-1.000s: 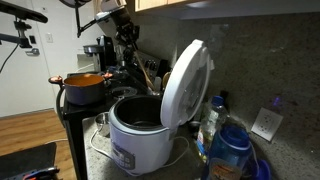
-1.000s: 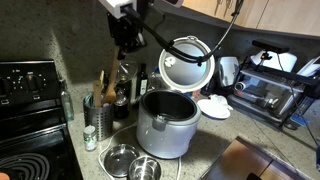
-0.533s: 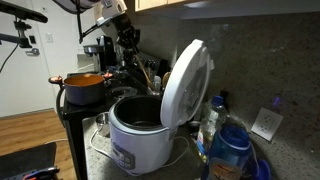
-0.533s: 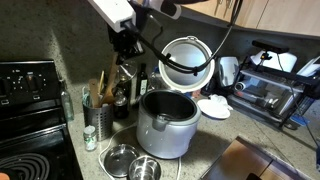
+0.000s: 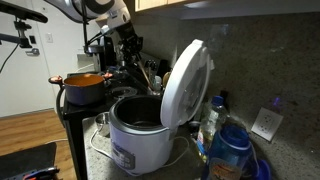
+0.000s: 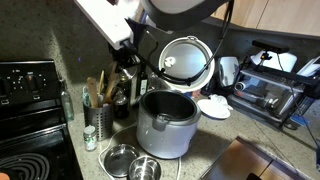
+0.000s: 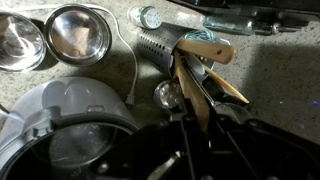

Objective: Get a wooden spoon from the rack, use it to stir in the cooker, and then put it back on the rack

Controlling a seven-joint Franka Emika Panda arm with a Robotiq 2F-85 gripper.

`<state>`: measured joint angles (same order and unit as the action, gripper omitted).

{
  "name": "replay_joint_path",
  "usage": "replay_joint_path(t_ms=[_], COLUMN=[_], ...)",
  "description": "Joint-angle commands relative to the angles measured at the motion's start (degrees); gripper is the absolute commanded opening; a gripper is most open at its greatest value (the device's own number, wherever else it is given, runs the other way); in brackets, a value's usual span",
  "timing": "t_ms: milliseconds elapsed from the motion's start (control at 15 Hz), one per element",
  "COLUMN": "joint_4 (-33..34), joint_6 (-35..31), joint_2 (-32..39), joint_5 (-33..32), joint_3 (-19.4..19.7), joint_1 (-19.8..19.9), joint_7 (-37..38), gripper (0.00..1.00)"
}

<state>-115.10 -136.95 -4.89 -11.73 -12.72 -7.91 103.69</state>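
The robot should next lower its gripper a little toward the silver rack below, then release the wooden spoon (image 7: 188, 90) among the rack's utensils.
The white cooker (image 5: 135, 140) (image 6: 165, 128) stands with its oval lid (image 5: 186, 82) (image 6: 187, 62) raised. The silver rack (image 6: 101, 118) (image 5: 150, 76), full of upright utensil handles, stands beside it. My gripper (image 6: 125, 62) (image 5: 127, 45) hangs just above the rack. In the wrist view the gripper (image 7: 199, 118) has its fingers close together on the light-brown handle of the wooden spoon (image 7: 188, 90). The spoon runs down toward the perforated rack (image 7: 160, 47), where other wooden utensils (image 7: 208, 48) stand. The cooker (image 7: 60, 110) lies at the lower left there.
Two metal bowls (image 6: 120, 158) (image 7: 78, 32) lie in front of the rack. An orange pot (image 5: 85, 85) sits behind it and a black stove (image 6: 30, 90) beside it. Bottles (image 5: 225, 140) and a toaster oven (image 6: 275, 90) stand beyond the cooker. Cabinets hang overhead.
My gripper has come down toward the rack, with the arm swinging over it. The cooker and its lid have not moved.
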Motion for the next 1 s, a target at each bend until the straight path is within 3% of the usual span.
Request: replay_joint_path(t_ms=[0, 467, 533, 600, 933], joint_4=[-1.03, -0.87, -0.71, -0.55, 0.50], joint_6=[-2.24, -3.62, -3.58, -3.50, -2.16], joint_2=[1.54, 4.15, 4.03, 3.84, 3.20], joint_5=[0.74, 0.47, 0.10, -0.09, -0.58], joint_3=[0.77, 1.35, 1.39, 1.41, 1.36], joint_1=[-0.07, -0.66, -0.67, -0.69, -0.75], joint_7=[-1.55, -2.67, -2.47, -2.39, -2.14], gripper=[0.05, 0.04, 0.37, 0.39, 0.74])
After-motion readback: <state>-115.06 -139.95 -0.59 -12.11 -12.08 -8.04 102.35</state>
